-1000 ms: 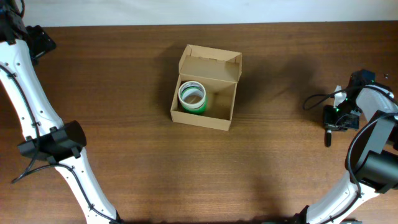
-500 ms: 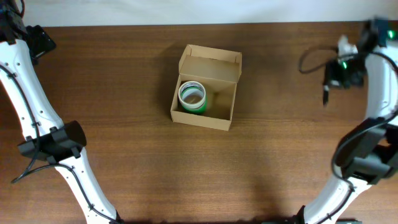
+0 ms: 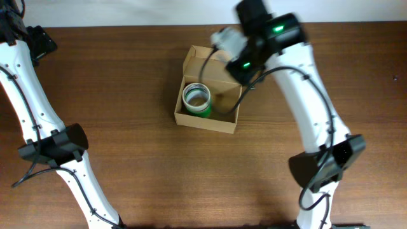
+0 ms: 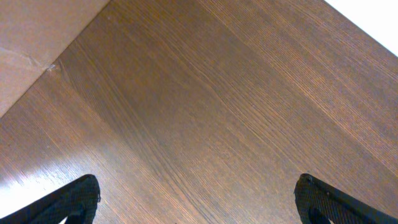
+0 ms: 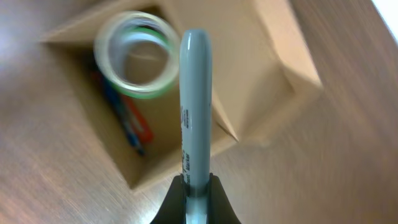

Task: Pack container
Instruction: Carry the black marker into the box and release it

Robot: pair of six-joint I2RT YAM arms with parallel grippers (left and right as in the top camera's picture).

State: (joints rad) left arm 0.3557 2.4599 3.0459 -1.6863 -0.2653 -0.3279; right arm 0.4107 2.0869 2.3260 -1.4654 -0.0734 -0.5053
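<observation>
My right gripper is to move back and down first. Then it can get between the tape roll and the box's near side, where the red box cutter and the blue pen lie.
The container (image 3: 205, 121) is a tan cardboard box at the table's middle, its flap lid (image 3: 213, 66) standing open at the back. Inside lies a green-and-white tape roll (image 3: 196, 98). My right gripper (image 5: 196, 180) is shut on a grey marker (image 5: 194, 93), which points out over the box's open top. In the right wrist view the tape roll (image 5: 137, 53), a red box cutter and a blue pen (image 5: 127, 127) lie in the box, with the flap (image 5: 280, 56) to the right. My left gripper (image 4: 199, 202) is open above bare wood, nothing between its fingers.
The right arm (image 3: 305, 102) reaches from the front right across to the box's back right corner. The left arm (image 3: 32, 108) stands along the table's left edge. A tan sheet (image 4: 37, 43) shows at the left wrist view's upper left.
My right arm has swung from the table's right edge up and left to above the box, carrying the marker. The left arm, the box and the tape roll have not moved.
</observation>
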